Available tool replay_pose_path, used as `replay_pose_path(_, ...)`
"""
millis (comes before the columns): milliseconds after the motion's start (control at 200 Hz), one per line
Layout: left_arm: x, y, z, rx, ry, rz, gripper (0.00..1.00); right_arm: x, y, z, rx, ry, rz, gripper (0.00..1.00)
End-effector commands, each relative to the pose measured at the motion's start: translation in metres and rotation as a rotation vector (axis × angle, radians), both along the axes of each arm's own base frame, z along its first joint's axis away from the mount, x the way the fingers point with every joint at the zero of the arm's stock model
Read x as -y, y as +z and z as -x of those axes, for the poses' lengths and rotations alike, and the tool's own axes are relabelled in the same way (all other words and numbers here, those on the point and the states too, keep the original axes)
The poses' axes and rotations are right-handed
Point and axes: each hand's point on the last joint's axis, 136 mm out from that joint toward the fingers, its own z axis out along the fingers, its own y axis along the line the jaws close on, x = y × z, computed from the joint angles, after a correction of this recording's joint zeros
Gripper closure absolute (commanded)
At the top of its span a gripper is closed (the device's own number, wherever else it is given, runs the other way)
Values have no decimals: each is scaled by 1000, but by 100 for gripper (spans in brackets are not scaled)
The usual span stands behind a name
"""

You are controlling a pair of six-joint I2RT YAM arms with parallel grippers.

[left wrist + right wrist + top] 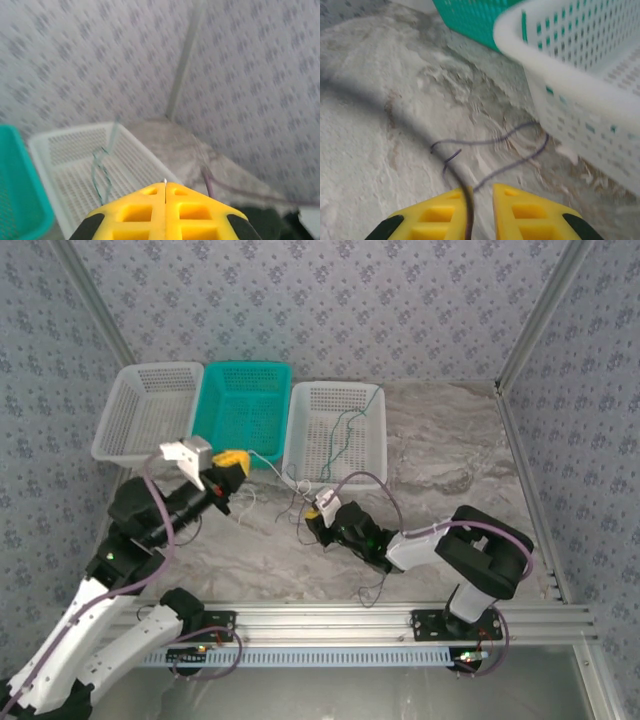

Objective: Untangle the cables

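Note:
The whitish cable still runs into the tangle, so when my left gripper pulls away past the teal basket next, the cable will slip out of its closed fingers and drop back toward the table.
A green-teal cable (349, 430) lies inside the right white basket (310, 445), and the left wrist view shows it too (99, 172). My left gripper (232, 462) is raised beside the teal basket, its jaws shut (165, 184) on a whitish cable whose tip (165, 180) pokes out between them. That thin whitish cable (263, 457) runs right toward a small tangle (297, 502) on the table. My right gripper (313, 518) is low at the tangle. Its jaws (482, 189) stand a narrow gap apart, with a dark grey cable (490, 141) running in along the left finger.
Three baskets stand in a row at the back: a white one (150, 368), a teal one (245, 365) and the right white one (560, 75), which is close to my right gripper. A loose dark strand (375, 585) lies near the front rail. Walls enclose the marble table.

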Motion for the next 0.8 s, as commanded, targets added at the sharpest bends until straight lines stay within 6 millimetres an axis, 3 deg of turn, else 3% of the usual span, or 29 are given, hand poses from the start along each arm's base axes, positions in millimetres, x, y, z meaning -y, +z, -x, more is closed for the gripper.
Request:
replay_pose_path(0, -30, 8, -21, -39, 189, -61, 100, 15, -21, 2, -52, -71, 21, 85)
replay_pose_path(215, -70, 34, -51, -36, 372, -40, 100, 29, -37, 12, -104, -97, 42, 87)
replay_pose_path(415, -114, 35, -91, -102, 488, 15, 100, 51, -53, 21, -127, -140, 90, 90)
replay_pose_path(515, -144, 40, -113, -121, 537, 101, 100, 64, -57, 22, -130, -179, 104, 100)
replay_pose_path(600, -159, 47, -126, -131, 517, 187, 100, 72, -60, 24, -137, -203, 124, 100)
replay_pose_path(700, -168, 52, -134, -128, 521, 208, 100, 80, -62, 27, -138, -215, 125, 100)
replay_pose_path(795, -146, 54, -133, -108, 385, 203, 100, 83, -60, 28, -132, -215, 125, 100)
